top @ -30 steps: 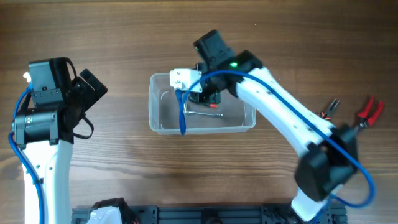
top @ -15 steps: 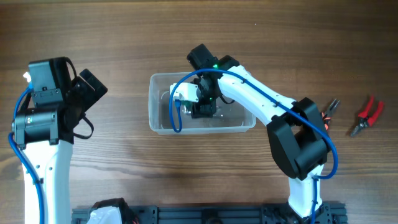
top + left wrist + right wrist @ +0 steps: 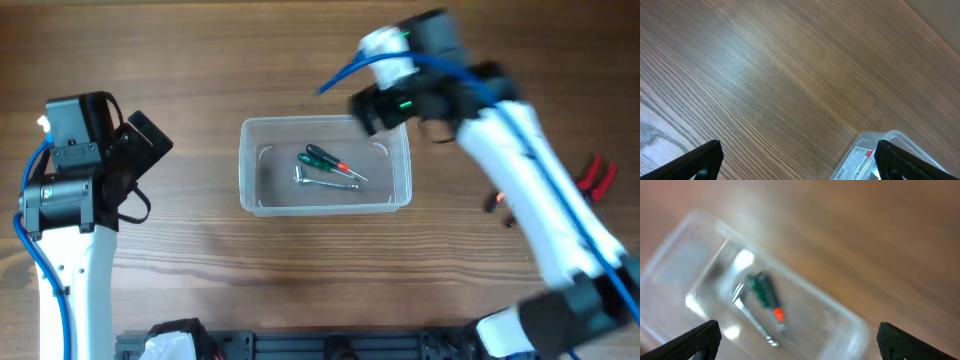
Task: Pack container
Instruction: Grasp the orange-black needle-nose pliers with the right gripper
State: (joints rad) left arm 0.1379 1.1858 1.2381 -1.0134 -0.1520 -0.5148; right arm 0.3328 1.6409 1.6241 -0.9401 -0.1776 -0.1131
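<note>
The right gripper swings right in the overhead view to the unpacked dark and orange tool below next, and goes down onto its closer end (image 3: 494,201).
The clear plastic container (image 3: 246,170) sits mid-table. On its floor lie a green-handled screwdriver, a black-handled one with a red band (image 3: 322,160) and a silver wrench (image 3: 318,181). My right gripper (image 3: 368,108) is blurred with motion above the container's far right corner, open and empty. Its wrist view looks down on the container (image 3: 687,232), the screwdrivers (image 3: 762,291) and the wrench (image 3: 752,319) between the wide-apart fingers of the gripper (image 3: 797,332). My left gripper (image 3: 145,140) stands open at the left, apart from the container. Its wrist view catches one container corner (image 3: 865,157) beside the right finger of the gripper (image 3: 797,150).
Red-handled pliers (image 3: 597,176) lie at the far right of the table. A small dark and orange tool (image 3: 499,203) peeks out beside the right arm. A black rail runs along the front edge (image 3: 330,345).
My right gripper has opened inside the container, left a screwdriver there, and swung up and right out of it. The left arm has not moved.
</note>
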